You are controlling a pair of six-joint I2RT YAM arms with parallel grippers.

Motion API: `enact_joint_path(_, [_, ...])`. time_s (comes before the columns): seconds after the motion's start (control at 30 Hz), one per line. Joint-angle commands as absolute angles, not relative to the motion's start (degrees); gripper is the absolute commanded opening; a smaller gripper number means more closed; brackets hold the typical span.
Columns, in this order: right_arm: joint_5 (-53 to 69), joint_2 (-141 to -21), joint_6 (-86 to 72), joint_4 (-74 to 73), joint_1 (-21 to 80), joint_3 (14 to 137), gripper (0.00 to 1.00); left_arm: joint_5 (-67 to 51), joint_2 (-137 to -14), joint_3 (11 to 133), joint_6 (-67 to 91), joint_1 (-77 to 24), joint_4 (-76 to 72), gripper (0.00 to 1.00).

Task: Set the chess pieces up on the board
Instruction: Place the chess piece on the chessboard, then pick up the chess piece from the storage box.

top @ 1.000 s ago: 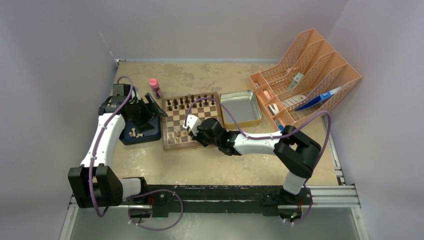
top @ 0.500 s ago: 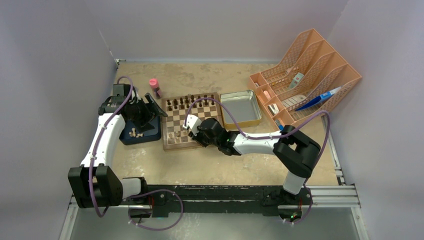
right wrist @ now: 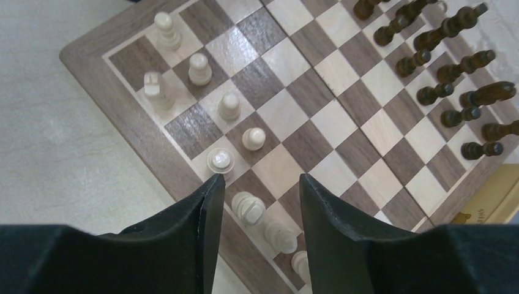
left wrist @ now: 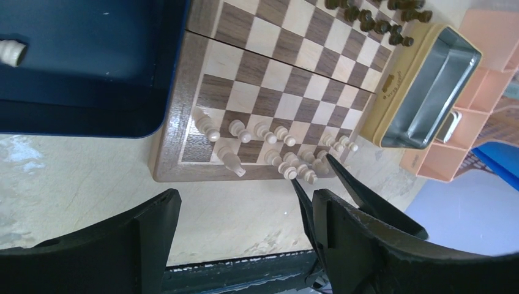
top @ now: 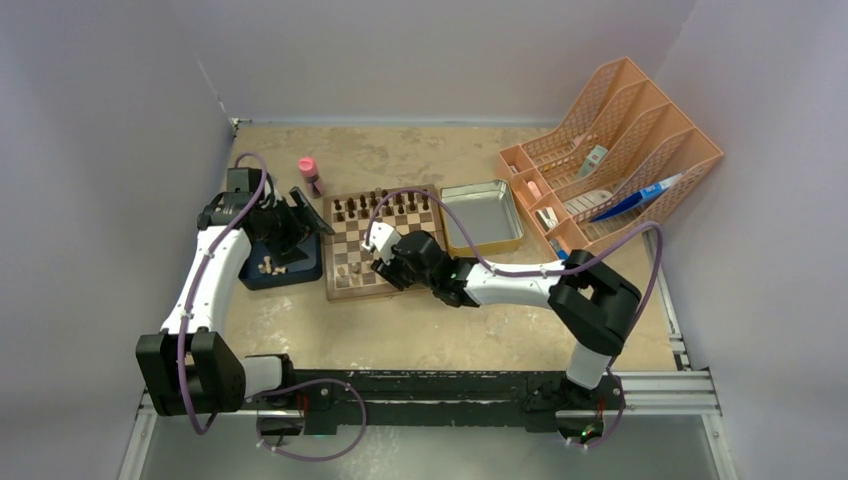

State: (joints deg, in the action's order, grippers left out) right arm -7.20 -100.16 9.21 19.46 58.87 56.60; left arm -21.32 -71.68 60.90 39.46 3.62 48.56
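My left gripper swings away from the board point(top: 352, 240) and down onto the tray's pale pieces next, since they lie below and to its left in the top view.
The board point(top: 352, 240) lies mid-table, with dark chess pieces point(top: 385, 205) along its far rows and pale chess pieces point(top: 345, 270) along its near rows. My right gripper point(right wrist: 260, 184) hovers open over the near edge of the board point(right wrist: 318, 116). Two pale pieces point(right wrist: 248, 207) stand free in the gap between its fingers, and dark pieces point(right wrist: 453, 104) line the far side. My left gripper point(left wrist: 242, 205) is open and empty, held above the blue tray point(left wrist: 79, 61) beside the board point(left wrist: 275, 79). A pale piece point(left wrist: 11, 52) lies in that tray.
A metal tin point(top: 482, 215) sits right of the board, and an orange file rack point(top: 620, 140) stands at the back right. A pink-capped bottle point(top: 310, 172) is behind the board's left corner. More pale pieces point(top: 268, 266) lie in the blue tray point(top: 290, 270).
My right gripper has opened its jaws and pulled back slightly from the near row, leaving a pale piece standing there. The left arm has not moved.
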Motion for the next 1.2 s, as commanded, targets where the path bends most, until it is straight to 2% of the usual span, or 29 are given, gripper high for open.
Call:
enact_joint_path(0.0, [-9.8, -98.6, 9.9, 18.7, 59.1, 60.7, 0.53, -15.9, -71.8, 63.9, 42.1, 3.3, 50.0, 0.78])
enact_joint_path(0.2, [-9.4, -94.9, 9.1, 14.0, 59.1, 62.6, 0.62, -7.7, -72.5, 65.2, 48.4, 3.4, 53.2, 0.77])
enact_joint_path(0.5, [-10.8, -87.9, 5.4, 8.3, 59.1, 64.1, 0.65, 1.2, -75.7, 68.6, 54.8, 3.5, 57.9, 0.74])
enact_joint_path(0.7, [-9.0, -84.9, 0.5, 2.8, 59.2, 70.2, 0.64, 10.0, -77.3, 68.6, 62.1, 4.3, 61.0, 0.62])
enact_joint_path(0.8, [-7.1, -81.0, -3.2, 4.8, 59.2, 69.2, 0.61, 13.6, -79.8, 69.2, 63.1, 5.2, 60.6, 0.54])
enact_joint_path(0.97, [-5.4, -75.3, -4.2, 8.6, 59.2, 65.9, 0.54, 17.0, -86.3, 71.0, 57.3, 7.2, 57.2, 0.42])
enact_joint_path(1.07, [-5.0, -73.7, -4.2, 8.4, 59.1, 65.6, 0.53, 14.7, -89.9, 71.6, 48.2, 9.4, 53.4, 0.42])
enact_joint_path(1.17, [-4.8, -72.8, -4.0, 8.1, 59.2, 65.5, 0.52, 10.2, -93.4, 72.6, 38.4, 11.8, 51.8, 0.48])
